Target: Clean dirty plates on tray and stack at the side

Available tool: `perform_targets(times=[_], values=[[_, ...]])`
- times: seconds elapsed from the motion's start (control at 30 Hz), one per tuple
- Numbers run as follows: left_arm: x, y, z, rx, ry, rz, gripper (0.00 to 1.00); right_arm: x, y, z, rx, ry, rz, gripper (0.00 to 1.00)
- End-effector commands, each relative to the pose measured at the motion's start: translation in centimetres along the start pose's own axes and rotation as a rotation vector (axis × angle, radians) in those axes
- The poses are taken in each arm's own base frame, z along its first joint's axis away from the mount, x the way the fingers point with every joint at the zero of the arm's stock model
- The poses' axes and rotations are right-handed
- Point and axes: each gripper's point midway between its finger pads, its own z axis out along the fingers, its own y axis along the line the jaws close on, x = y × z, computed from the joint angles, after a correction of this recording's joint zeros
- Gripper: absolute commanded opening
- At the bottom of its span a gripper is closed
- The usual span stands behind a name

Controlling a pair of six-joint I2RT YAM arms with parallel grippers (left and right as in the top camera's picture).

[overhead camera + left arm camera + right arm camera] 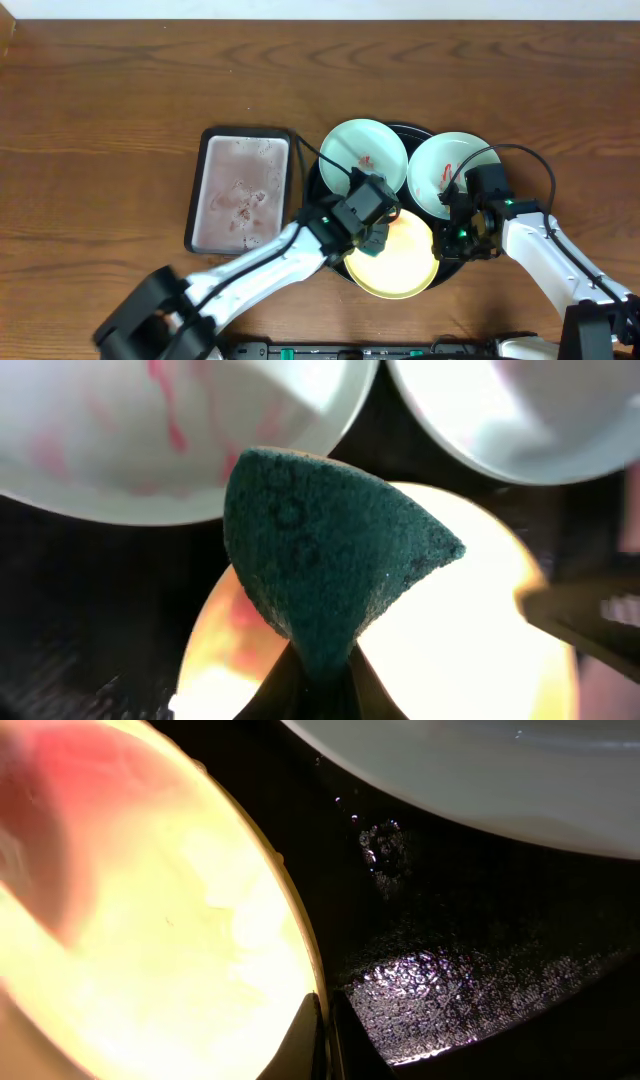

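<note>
My left gripper holds the sponge and will next carry it off the yellow plate, past the black tray's edge, and down to the grey tray's stained bottom point(241, 198), which is empty.
The black round tray point(322, 190) holds three plates. Two mint-green plates point(362, 153) point(448, 170) with red smears sit at its back. The pale yellow plate point(400, 262) sits at the front, with a red smear on its left part point(240, 610). My left gripper point(372, 232) is shut on a dark green scouring sponge point(320, 550), held over the yellow plate's left side. My right gripper point(458, 238) is shut on the yellow plate's right rim point(318, 1010). The plate fills the left of the right wrist view point(150, 920), the tray floor point(470, 950) the right.
A grey rectangular dark-rimmed tray point(240, 188) with reddish stains lies left of the black tray. Brown wood tabletop point(110, 120) spreads to the left and behind. The table's front edge is close below the yellow plate.
</note>
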Motion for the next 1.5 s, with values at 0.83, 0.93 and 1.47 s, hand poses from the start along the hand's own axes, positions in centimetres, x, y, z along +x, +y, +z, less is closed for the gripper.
perform_targets(times=[0.83,0.93,1.47], values=[[-3.3,23.5,-6.6,-0.403,-0.011,-0.287,0.08,-0.1,0.4,0.3,-0.04,-0.01,0.003,0.01],[-3.0,25.2,-5.8,-0.422,0.007,-0.32,0.07,-0.7,0.5,0.3,-0.042,-0.034,-0.006,0.01],[-2.4,25.4,-3.4,-0.311,0.077,-0.26,0.62,-6.0,-0.5,-9.0,0.29,-0.415,-0.134,0.01]])
